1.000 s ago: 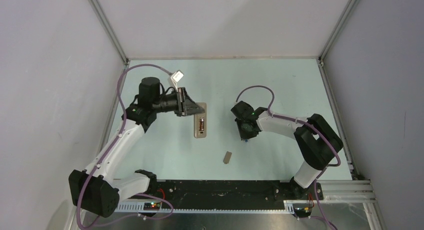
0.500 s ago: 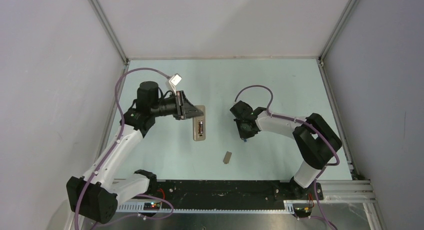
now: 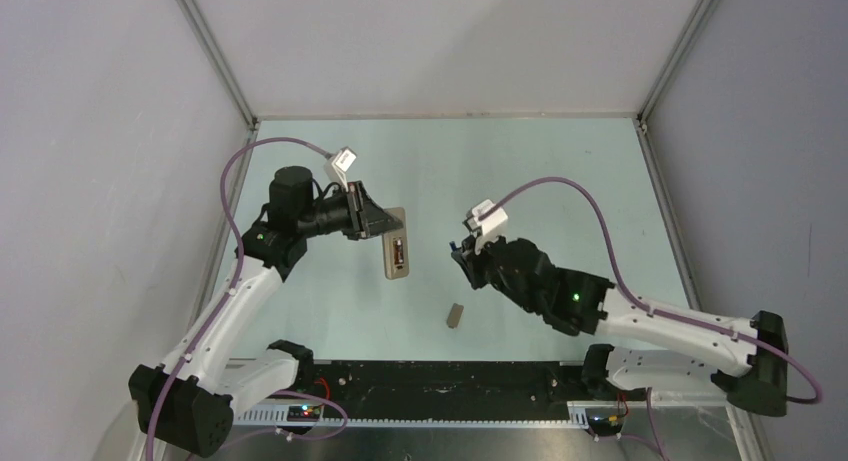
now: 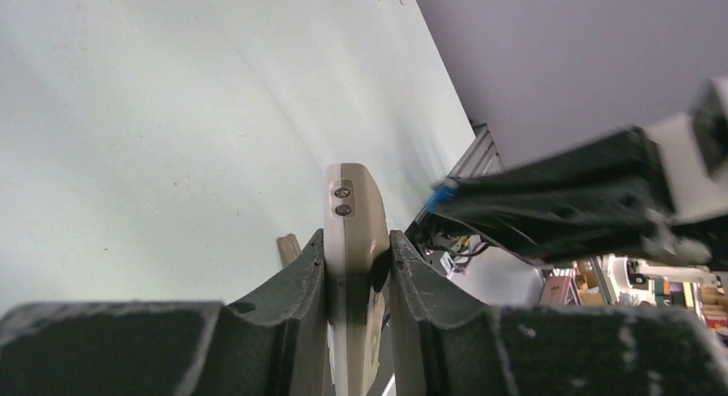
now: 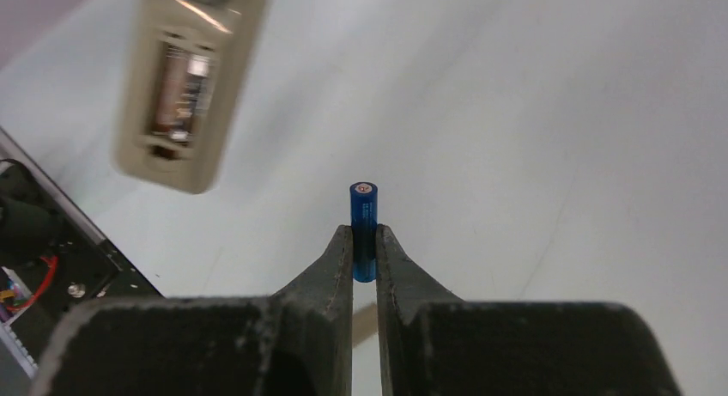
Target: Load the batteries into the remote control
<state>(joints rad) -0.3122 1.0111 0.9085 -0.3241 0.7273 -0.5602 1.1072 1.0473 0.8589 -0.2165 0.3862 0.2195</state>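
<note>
My right gripper has the battery (image 5: 363,220) crosswise between its fingertips, so next I will move it down and to the right in the top view to the bare tabletop and release the battery.
My left gripper (image 3: 383,224) is shut on the top end of the remote control (image 3: 398,253), holding it back up above the table. In the left wrist view the beige remote control (image 4: 354,216) stands edge-on between the fingers (image 4: 313,263). Its battery compartment (image 5: 178,91) is uncovered, and a dark cylinder lies inside. To the right, my right gripper (image 3: 461,256) is shut on the bright blue battery (image 5: 363,220), which sticks out past the fingertips of the right gripper (image 5: 364,241) and points toward the remote control (image 5: 185,95).
The small flat beige cover piece (image 3: 455,314) lies on the pale green table (image 3: 540,171) below and between the two grippers. Grey walls and metal rails close in the back and sides. A black rail (image 3: 440,376) runs along the near edge.
The right gripper closed on the blue battery, lifted it off the table and swung left toward the remote as the arm rose high. The left arm shifted the remote only slightly.
</note>
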